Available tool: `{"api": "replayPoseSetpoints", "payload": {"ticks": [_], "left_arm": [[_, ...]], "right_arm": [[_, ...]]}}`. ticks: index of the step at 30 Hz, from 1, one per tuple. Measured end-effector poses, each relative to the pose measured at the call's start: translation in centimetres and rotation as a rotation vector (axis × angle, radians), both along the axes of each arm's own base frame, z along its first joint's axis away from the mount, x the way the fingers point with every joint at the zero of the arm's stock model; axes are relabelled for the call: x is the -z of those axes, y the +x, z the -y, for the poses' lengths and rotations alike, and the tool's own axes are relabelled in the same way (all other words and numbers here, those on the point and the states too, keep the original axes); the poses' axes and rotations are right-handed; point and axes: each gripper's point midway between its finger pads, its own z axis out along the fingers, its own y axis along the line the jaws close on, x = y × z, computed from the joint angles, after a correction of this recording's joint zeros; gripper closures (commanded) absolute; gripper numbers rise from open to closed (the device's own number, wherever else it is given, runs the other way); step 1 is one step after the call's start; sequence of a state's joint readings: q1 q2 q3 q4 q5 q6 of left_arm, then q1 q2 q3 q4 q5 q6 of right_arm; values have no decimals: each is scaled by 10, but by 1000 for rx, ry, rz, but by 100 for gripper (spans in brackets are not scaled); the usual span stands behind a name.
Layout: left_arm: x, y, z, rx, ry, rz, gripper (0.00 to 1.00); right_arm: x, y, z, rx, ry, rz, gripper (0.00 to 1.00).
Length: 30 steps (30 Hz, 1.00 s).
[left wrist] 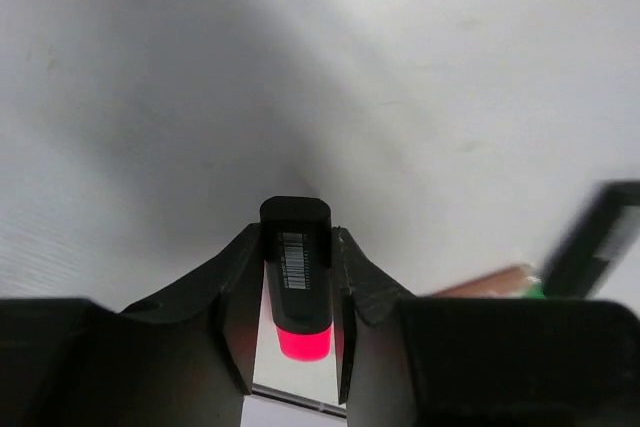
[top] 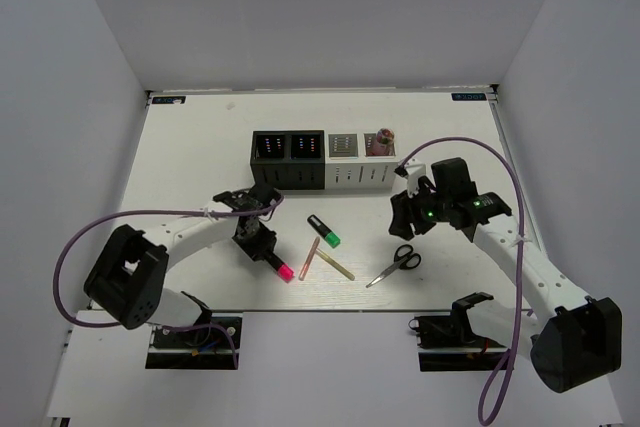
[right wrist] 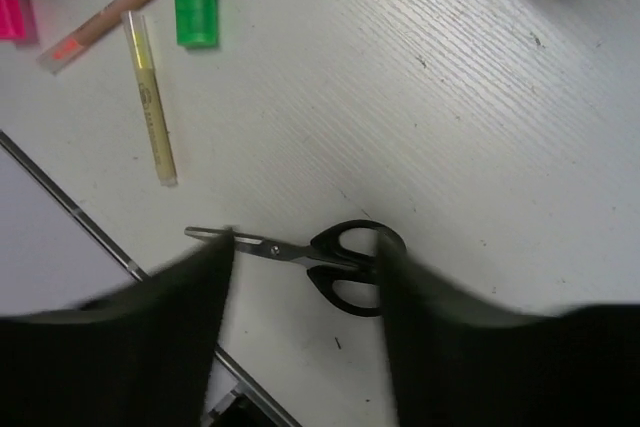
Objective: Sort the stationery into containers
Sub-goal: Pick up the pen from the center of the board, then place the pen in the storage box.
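Note:
The left gripper should rise and swing outward over the black container farthest from the white ones and let go of the marker there, since that container is open.
My left gripper (top: 262,245) is shut on a black marker with a pink cap (top: 281,269); in the left wrist view the marker (left wrist: 296,265) sits between the fingers, cap away from the camera. My right gripper (top: 410,217) is open and hovers over the black-handled scissors (top: 395,265), which lie flat between its fingers (right wrist: 325,255). A green-capped marker (top: 323,231), a pinkish tube (top: 307,259) and a pale stick (top: 336,266) lie mid-table. Two black containers (top: 288,175) and two white containers (top: 360,177) stand in a row at the back.
The rightmost white container holds something pinkish (top: 383,136). The table's front edge (top: 330,310) runs just below the scissors and the marker. White walls enclose the table on three sides.

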State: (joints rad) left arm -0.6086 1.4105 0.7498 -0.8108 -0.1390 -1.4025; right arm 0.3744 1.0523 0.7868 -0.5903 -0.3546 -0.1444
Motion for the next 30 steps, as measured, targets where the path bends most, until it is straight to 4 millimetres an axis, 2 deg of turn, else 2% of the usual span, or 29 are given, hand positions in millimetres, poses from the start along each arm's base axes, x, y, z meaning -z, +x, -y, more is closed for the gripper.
{"api": "replayPoseSetpoints", "payload": {"ticks": [1, 2, 4, 7, 10, 14, 17, 19, 21, 25, 30], "left_arm": [[-6, 9, 1, 21, 4, 30, 100], [-15, 19, 3, 57, 10, 60, 100], [-41, 46, 14, 134, 2, 152, 100], [-95, 92, 36, 277, -20, 347, 100], [-153, 127, 46, 400, 13, 523, 100], [-232, 171, 43, 484, 154, 750, 100], [-267, 197, 32, 491, 291, 868, 100], [-274, 210, 23, 491, 388, 904, 100], [-273, 224, 15, 486, 475, 905, 100], [-253, 247, 5, 488, 598, 856, 100], [-226, 264, 0, 498, 681, 797, 100]], "right_arm": [[0, -1, -1, -15, 0, 5, 77], [0, -2, -2, -21, 9, -2, 100], [-1, -4, -3, -39, 14, -3, 100], [-2, -7, -6, -53, 30, -13, 100], [-3, -9, -8, -65, 40, -14, 100], [-3, -10, -9, -72, 43, -14, 100], [-3, -10, -9, -76, 44, -11, 100], [-3, -10, -9, -79, 44, -10, 100], [-3, -10, -9, -82, 43, -9, 100], [-4, -10, -10, -85, 46, -9, 100], [-4, -10, -10, -87, 48, -10, 100]]}}
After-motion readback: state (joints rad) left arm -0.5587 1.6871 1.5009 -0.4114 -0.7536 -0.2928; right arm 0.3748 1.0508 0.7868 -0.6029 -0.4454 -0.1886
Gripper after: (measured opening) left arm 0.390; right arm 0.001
